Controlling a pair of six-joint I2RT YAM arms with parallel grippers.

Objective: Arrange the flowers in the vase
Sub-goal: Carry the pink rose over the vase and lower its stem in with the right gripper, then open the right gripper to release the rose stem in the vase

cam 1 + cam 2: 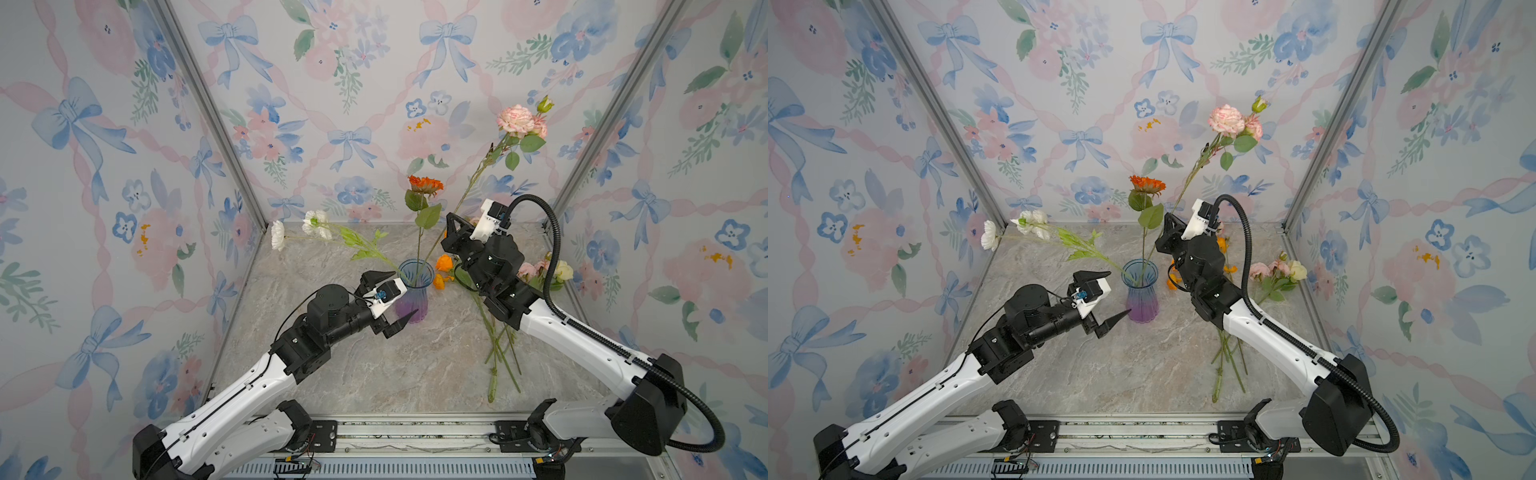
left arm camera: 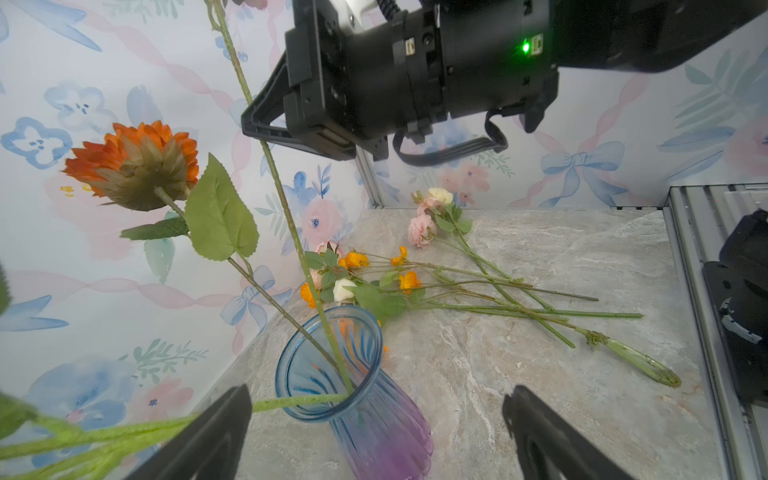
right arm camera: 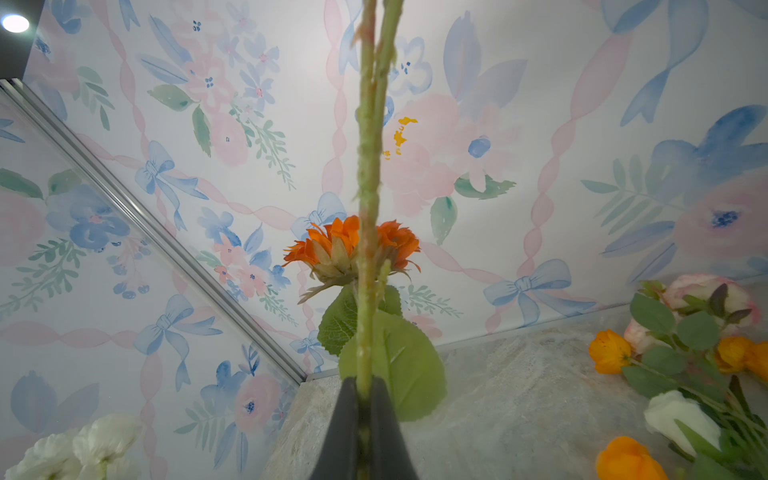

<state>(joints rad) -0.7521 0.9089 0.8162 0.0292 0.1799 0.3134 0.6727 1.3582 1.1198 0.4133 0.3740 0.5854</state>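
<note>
The vase's opening (image 1: 417, 272) lies below my right gripper with the pink rose stem's lower end already inside. Next, my right gripper lowers toward the vase's rim and releases the stem.
The blue-to-purple glass vase (image 1: 413, 305) (image 1: 1142, 307) (image 2: 386, 436) stands mid-table. It holds an orange flower (image 1: 424, 185) (image 2: 133, 162) (image 3: 332, 245) and a white spray (image 1: 316, 222) (image 1: 1027, 220) leaning left over the rim. A tall pink rose spray (image 1: 517, 120) (image 1: 1227, 120) also reaches down into it. My right gripper (image 1: 452, 222) (image 1: 1169, 222) (image 2: 259, 131) (image 3: 365, 388) is shut on that spray's stem above the vase. My left gripper (image 1: 406, 292) (image 1: 1120, 291) (image 2: 379, 392) is open, just to the left of the vase, holding nothing.
More flowers (image 1: 498, 345) (image 1: 1279, 270) (image 2: 415, 286) (image 3: 681, 353) lie in a loose pile on the marble table (image 1: 374, 374) to the vase's right, partly under my right arm. Wallpapered walls close in three sides. A metal rail (image 1: 415, 432) runs along the front.
</note>
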